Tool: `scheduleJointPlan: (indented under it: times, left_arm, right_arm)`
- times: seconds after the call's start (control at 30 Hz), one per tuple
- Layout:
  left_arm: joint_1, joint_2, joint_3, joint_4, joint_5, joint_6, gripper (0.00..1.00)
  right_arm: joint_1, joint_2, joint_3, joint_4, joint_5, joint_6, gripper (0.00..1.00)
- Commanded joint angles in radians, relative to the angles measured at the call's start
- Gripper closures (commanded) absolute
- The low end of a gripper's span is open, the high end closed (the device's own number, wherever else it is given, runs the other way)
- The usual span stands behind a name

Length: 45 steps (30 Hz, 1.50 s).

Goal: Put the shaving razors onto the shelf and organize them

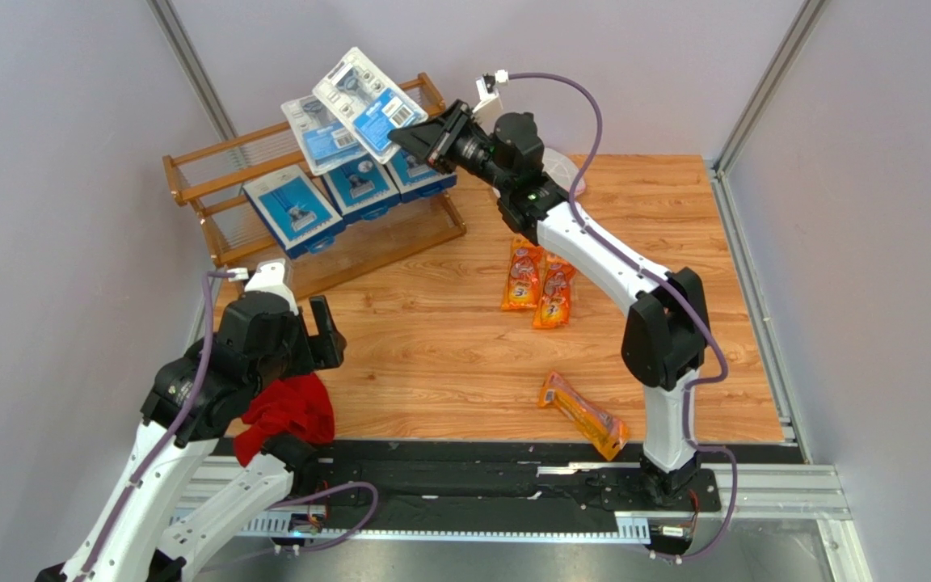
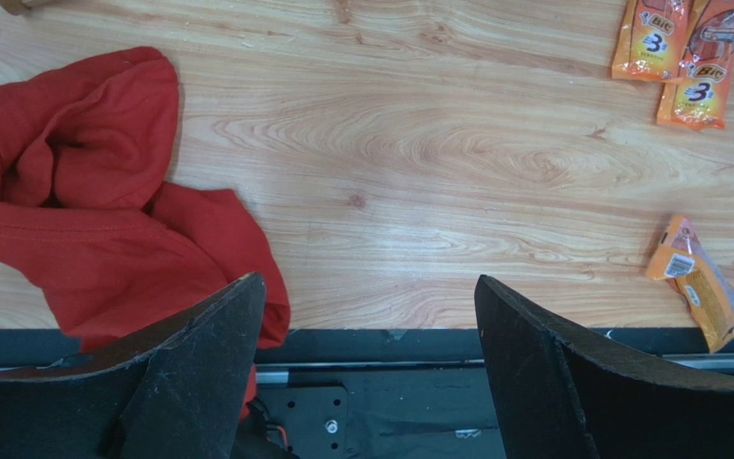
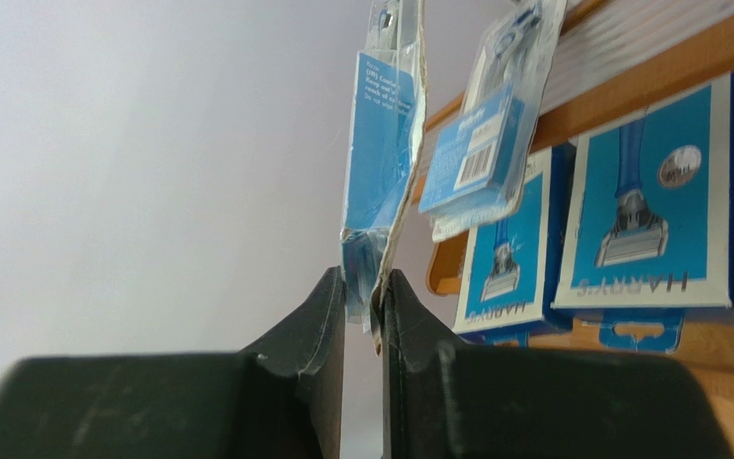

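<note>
I should next move my right gripper down and let go of the second blister pack on the upper level's bare end (image 1: 418,96), since that spot is below the gripper beside the first blister pack.
The brown wooden shelf (image 1: 209,158) stands at the back left. Three flat blue razor boxes (image 1: 294,206) lean on its lower tier. One clear blister pack (image 1: 320,131) rests on the upper tier. My right gripper (image 1: 413,137) is shut on a second blister pack (image 1: 367,104) and holds it above the upper tier; the right wrist view shows it edge-on (image 3: 380,143). Two orange razor bags (image 1: 538,283) lie mid-table, a third (image 1: 582,415) near the front edge. My left gripper (image 2: 369,316) is open and empty beside the red cloth.
A red cloth (image 1: 288,412) lies at the front left under my left arm, also in the left wrist view (image 2: 93,210). A round clear tub with a pink-rimmed lid (image 1: 568,170) lies behind my right arm. Grey walls close in the table on three sides.
</note>
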Motion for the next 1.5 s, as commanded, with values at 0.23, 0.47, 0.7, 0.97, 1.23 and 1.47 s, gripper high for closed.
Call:
scheduleJointPlan:
  times: [0.23, 0.47, 0.7, 0.97, 1.23, 1.47]
  left_arm:
    - [-0.002, -0.021, 0.04, -0.016, -0.044, 0.063, 0.11]
    - [-0.002, -0.055, 0.035, -0.002, -0.04, 0.068, 0.1]
    - [-0.002, -0.07, 0.035, -0.002, -0.035, 0.069, 0.09]
    - [-0.002, -0.072, 0.033, -0.002, -0.031, 0.073, 0.09]
    - [-0.002, -0.081, 0.038, -0.01, -0.032, 0.071, 0.09]
    - [-0.002, -0.081, 0.038, -0.008, -0.031, 0.071, 0.09]
  right_arm:
    - [-0.04, 0.216, 0.353, -0.015, 0.028, 0.099, 1.0]
    - [-0.045, 0.348, 0.504, -0.062, 0.055, 0.146, 1.0]
    - [-0.049, 0.359, 0.488, -0.061, 0.079, 0.149, 1.0]
    - [-0.059, 0.386, 0.478, -0.055, 0.094, 0.182, 0.97]
    - [-0.06, 0.426, 0.488, -0.042, 0.105, 0.22, 0.92]
    - [-0.057, 0.443, 0.511, -0.046, 0.097, 0.225, 0.85]
